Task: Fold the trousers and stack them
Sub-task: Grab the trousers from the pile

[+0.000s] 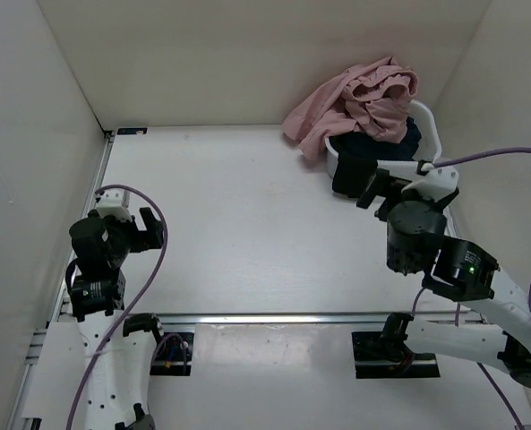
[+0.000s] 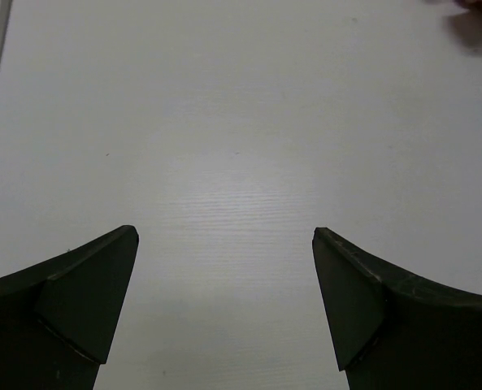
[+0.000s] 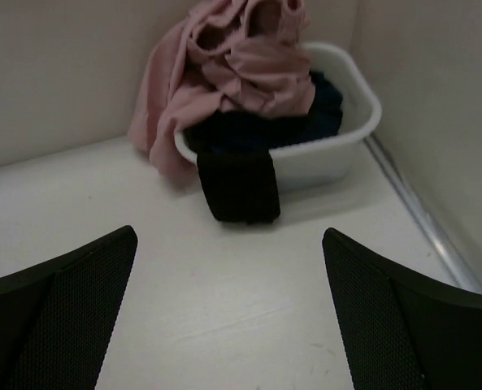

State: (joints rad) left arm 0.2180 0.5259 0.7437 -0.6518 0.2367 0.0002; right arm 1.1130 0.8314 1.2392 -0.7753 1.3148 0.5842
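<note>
My right gripper rises, moves outward, then comes down onto their rolled top edge [image 1: 406,84] [image 3: 292,15] and closes next, since the dusty-pink trousers heap above the basket's rim.
The dusty-pink trousers [image 1: 359,98] lie crumpled on top of a white basket [image 1: 432,134] in the back right corner, one part spilling over its left rim towards the table. In the right wrist view the trousers [image 3: 232,65] heap over the basket [image 3: 350,134]. My right gripper [image 1: 379,193] hovers just in front of the basket, open and empty, its jaws [image 3: 228,234] pointing at it. My left gripper [image 1: 140,228] stays at the near left over bare table, open with nothing between its fingers [image 2: 225,236].
Dark navy garments [image 1: 386,143] fill the basket under the trousers, and a black piece [image 3: 239,185] hangs over its front rim onto the table. White walls close in the left, back and right sides. A metal rail [image 1: 274,318] runs along the near edge.
</note>
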